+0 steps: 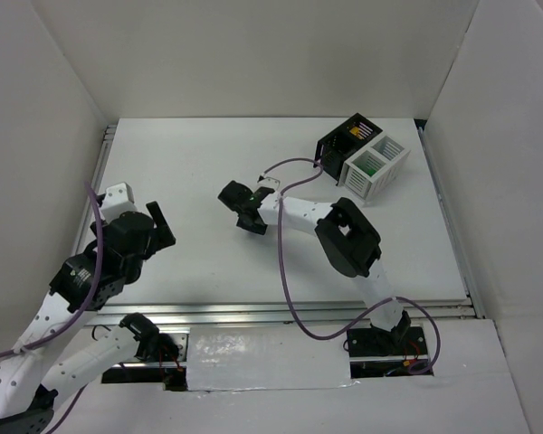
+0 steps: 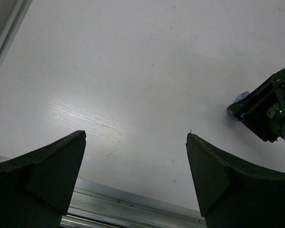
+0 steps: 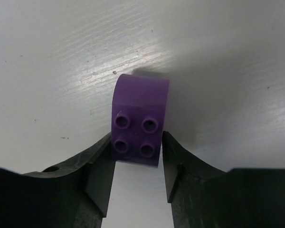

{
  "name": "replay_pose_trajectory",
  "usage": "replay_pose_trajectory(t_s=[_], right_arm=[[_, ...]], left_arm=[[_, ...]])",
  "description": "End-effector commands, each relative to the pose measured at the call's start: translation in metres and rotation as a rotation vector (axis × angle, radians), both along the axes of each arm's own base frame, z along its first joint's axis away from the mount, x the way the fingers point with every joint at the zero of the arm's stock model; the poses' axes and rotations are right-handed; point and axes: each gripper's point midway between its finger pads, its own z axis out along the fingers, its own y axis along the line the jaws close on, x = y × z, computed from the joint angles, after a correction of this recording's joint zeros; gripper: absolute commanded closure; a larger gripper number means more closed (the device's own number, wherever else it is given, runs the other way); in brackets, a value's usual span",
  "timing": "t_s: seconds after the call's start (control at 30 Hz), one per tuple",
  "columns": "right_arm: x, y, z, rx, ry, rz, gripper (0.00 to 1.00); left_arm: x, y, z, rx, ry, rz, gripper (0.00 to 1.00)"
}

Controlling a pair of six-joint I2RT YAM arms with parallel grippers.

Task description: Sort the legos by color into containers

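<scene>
My right gripper needs to lift next and move outward and to its right in the top view, over the black container's near section [image 1: 338, 144], to release there.
A purple lego [image 3: 138, 121] with four studs rests on the white table, and my right gripper [image 3: 137, 142] is shut on its near end, a finger pressed to each side. In the top view that gripper [image 1: 240, 206] is at mid-table and covers the brick. The left wrist view shows a sliver of purple [image 2: 241, 97] beside the right gripper [image 2: 268, 111]. My left gripper [image 2: 135, 135] hangs open and empty over bare table at the left [image 1: 160, 226]. The black container [image 1: 344, 145] and the white container [image 1: 378, 172] stand together at the back right, with a green lego [image 1: 368, 163] in the white one.
Something yellow [image 1: 356, 134] shows inside the black container. A metal rail [image 2: 133, 206] runs along the table's near edge below my left gripper. White walls enclose the table on the left, back and right.
</scene>
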Motion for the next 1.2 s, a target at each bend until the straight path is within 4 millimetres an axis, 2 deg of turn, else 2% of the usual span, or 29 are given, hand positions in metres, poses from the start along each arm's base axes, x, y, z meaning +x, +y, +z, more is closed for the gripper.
replay_pose_trajectory(t_s=[0.0,0.03,0.07,0.1,0.13,0.17,0.2,0.23,0.27,0.3,0.33,0.4,0.43,0.47,0.5,0.53,0.57,0.6,0.63,0.67,0.7,0.77,0.8,0.83,0.87,0.9,0.93,1.07,1.17], right_arm=[[0.011,-0.008,0.022,-0.007,-0.083,-0.020,0.57],[0.011,-0.012,0.023,-0.018,-0.092,-0.011,0.64],[0.015,-0.010,0.028,-0.021,-0.120,0.020,0.86],[0.017,-0.010,0.041,-0.011,-0.149,0.037,0.98],[0.017,-0.016,0.039,-0.026,-0.155,0.061,1.00],[0.023,-0.016,0.047,-0.030,-0.190,0.097,1.00],[0.025,-0.016,0.065,-0.017,-0.228,0.121,1.00],[0.027,-0.020,0.071,-0.026,-0.264,0.147,1.00],[0.029,-0.027,0.095,-0.041,-0.314,0.184,1.00],[0.032,-0.031,0.107,-0.039,-0.342,0.209,1.00],[0.040,-0.042,0.115,-0.047,-0.353,0.278,1.00],[0.052,-0.059,0.152,-0.033,-0.405,0.309,1.00],[0.055,-0.066,0.160,-0.045,-0.397,0.377,1.00],[0.071,-0.092,0.171,-0.058,-0.402,0.351,1.00],[0.082,-0.102,0.191,-0.060,-0.423,0.341,1.00],[0.085,-0.117,0.193,-0.113,-0.398,0.359,1.00],[0.099,-0.142,0.194,-0.149,-0.388,0.322,1.00],[0.106,-0.154,0.208,-0.168,-0.383,0.315,1.00],[0.115,-0.166,0.200,-0.204,-0.344,0.312,1.00],[0.127,-0.187,0.202,-0.213,-0.327,0.280,1.00],[0.138,-0.194,0.221,-0.207,-0.356,0.271,1.00],[0.153,-0.208,0.208,-0.245,-0.309,0.277,1.00],[0.165,-0.219,0.223,-0.254,-0.337,0.253,1.00],[0.172,-0.228,0.210,-0.276,-0.306,0.254,1.00],[0.181,-0.232,0.221,-0.272,-0.330,0.246,1.00],[0.186,-0.245,0.219,-0.278,-0.320,0.227,1.00],[0.190,-0.249,0.210,-0.285,-0.297,0.221,0.99],[0.200,-0.265,0.204,-0.280,-0.287,0.208,0.97],[0.201,-0.269,0.196,-0.280,-0.274,0.203,0.92]], left_arm=[[0.006,-0.005,0.004,0.017,-0.020,-0.039,0.01],[0.007,-0.006,0.003,0.017,-0.019,-0.043,0.01],[0.007,-0.006,0.003,0.016,-0.019,-0.045,0.00],[0.007,-0.007,0.003,0.018,-0.020,-0.050,0.01],[0.007,-0.008,0.003,0.017,-0.018,-0.055,0.00],[0.007,-0.008,0.003,0.017,-0.019,-0.060,0.01],[0.007,-0.008,0.003,0.016,-0.021,-0.060,0.01],[0.007,-0.008,0.003,0.015,-0.022,-0.059,0.01],[0.007,-0.008,0.003,0.014,-0.024,-0.061,0.00],[0.007,-0.008,0.003,0.012,-0.027,-0.063,0.01],[0.007,-0.009,0.004,0.007,-0.029,-0.067,0.00],[0.006,-0.009,0.005,0.004,-0.036,-0.070,0.00],[0.007,-0.011,0.005,-0.001,-0.038,-0.075,0.00],[0.007,-0.011,0.005,0.004,-0.037,-0.081,0.00],[0.007,-0.012,0.004,0.004,-0.035,-0.086,0.00],[0.008,-0.013,0.004,0.001,-0.036,-0.090,0.00],[0.009,-0.014,0.003,0.005,-0.031,-0.093,0.00],[0.009,-0.013,0.003,0.008,-0.029,-0.092,0.00],[0.009,-0.013,0.003,0.010,-0.026,-0.092,0.00],[0.009,-0.013,0.002,0.011,-0.025,-0.090,0.01],[0.010,-0.012,0.003,0.011,-0.026,-0.089,0.00],[0.009,-0.013,0.003,0.004,-0.028,-0.094,0.00],[0.010,-0.013,0.003,0.002,-0.029,-0.093,0.00],[0.009,-0.013,0.004,-0.004,-0.036,-0.095,0.00],[0.009,-0.013,0.003,-0.003,-0.035,-0.097,0.00],[0.008,-0.013,0.003,-0.004,-0.036,-0.099,0.00],[0.008,-0.013,0.004,-0.007,-0.041,-0.101,0.00],[0.009,-0.014,0.004,-0.008,-0.043,-0.108,0.00],[0.010,-0.015,0.003,-0.005,-0.035,-0.111,0.00]])
